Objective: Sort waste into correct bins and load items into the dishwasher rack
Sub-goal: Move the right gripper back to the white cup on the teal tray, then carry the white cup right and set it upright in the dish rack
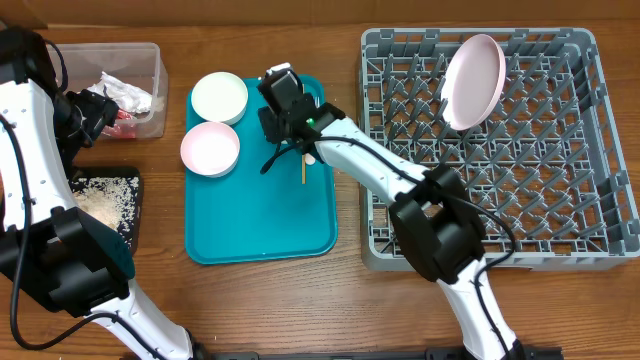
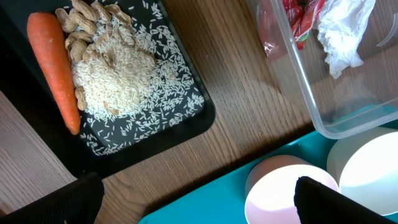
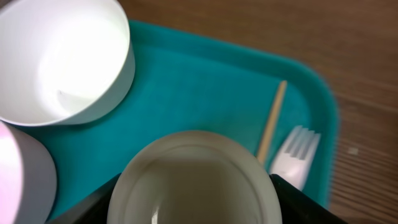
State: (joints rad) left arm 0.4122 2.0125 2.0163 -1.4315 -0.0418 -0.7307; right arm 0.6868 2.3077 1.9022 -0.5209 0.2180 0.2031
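Observation:
The right gripper lifts next, carries the white cup past the plate and lowers it there, since the rack's wires beyond the upright plate point(image 1: 550, 92) are bare.
My right gripper point(image 1: 285, 108) is over the back of the teal tray point(image 1: 260, 215), shut on the white cup point(image 3: 196, 174), which fills the space between its fingers point(image 3: 196, 202). The wooden stick point(image 3: 272, 121) and white fork point(image 3: 298, 155) lie on the tray beside the cup. A white bowl and a pink bowl stand on the tray's left. The plate point(image 1: 473, 82) stands upright in the grey rack point(image 1: 590, 150). My left gripper point(image 2: 202, 205) is open and empty, above the table between the bins. The black tray point(image 2: 193, 121) holds the carrot point(image 2: 53, 68) and grainy scraps point(image 2: 118, 74). The clear tub point(image 2: 305, 93) holds the red wrapper point(image 2: 298, 18) and napkin point(image 2: 342, 31).
The clear tub point(image 1: 150, 60) is at the back left and the black tray point(image 1: 125, 225) in front of it at the left edge. The right arm reaches from the front across the rack's left rim. The nearer bowl point(image 2: 280, 193) sits well to the right of my left gripper.

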